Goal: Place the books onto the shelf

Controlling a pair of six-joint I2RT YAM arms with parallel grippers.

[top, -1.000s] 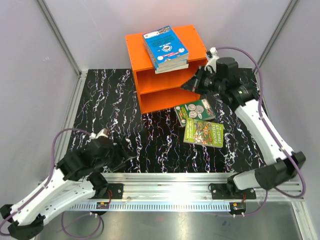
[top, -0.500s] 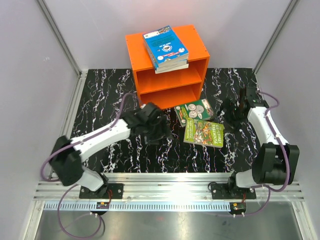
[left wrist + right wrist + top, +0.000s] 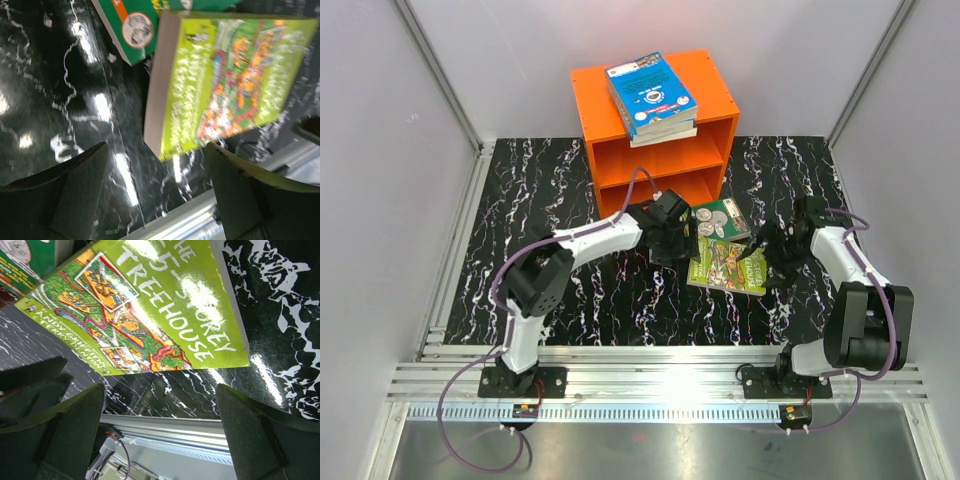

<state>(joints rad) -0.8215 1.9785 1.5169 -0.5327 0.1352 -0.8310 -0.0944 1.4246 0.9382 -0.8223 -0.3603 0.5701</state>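
Observation:
The robot will lower its left gripper toward the right in the top view onto the lime book's near corner [image 3: 691, 282] [image 3: 162, 151], because that corner points between the gripper's open fingers.
The orange shelf [image 3: 620, 125] stands at the back of the table, with a stack of blue books [image 3: 652, 95] lying on its top. Two more books lie flat on the table in front of it: a dark green one with coin pictures [image 3: 718, 220] [image 3: 131, 30] and a lime green "Treehouse" one [image 3: 728, 266] [image 3: 235, 80] [image 3: 150, 305]. My left gripper [image 3: 672, 240] [image 3: 156, 147] hangs open just left of the lime book's edge. My right gripper [image 3: 775, 248] [image 3: 160, 387] is open at that book's right side. Neither holds anything.
The black marbled tabletop [image 3: 550, 220] has grey walls on three sides. A metal rail [image 3: 650, 360] runs along the near edge by the arm bases. Both shelf compartments look bare.
My left arm has swung from the near left corner across to the two books. My right arm has dropped from beside the shelf to the lime book, and its gripper has opened.

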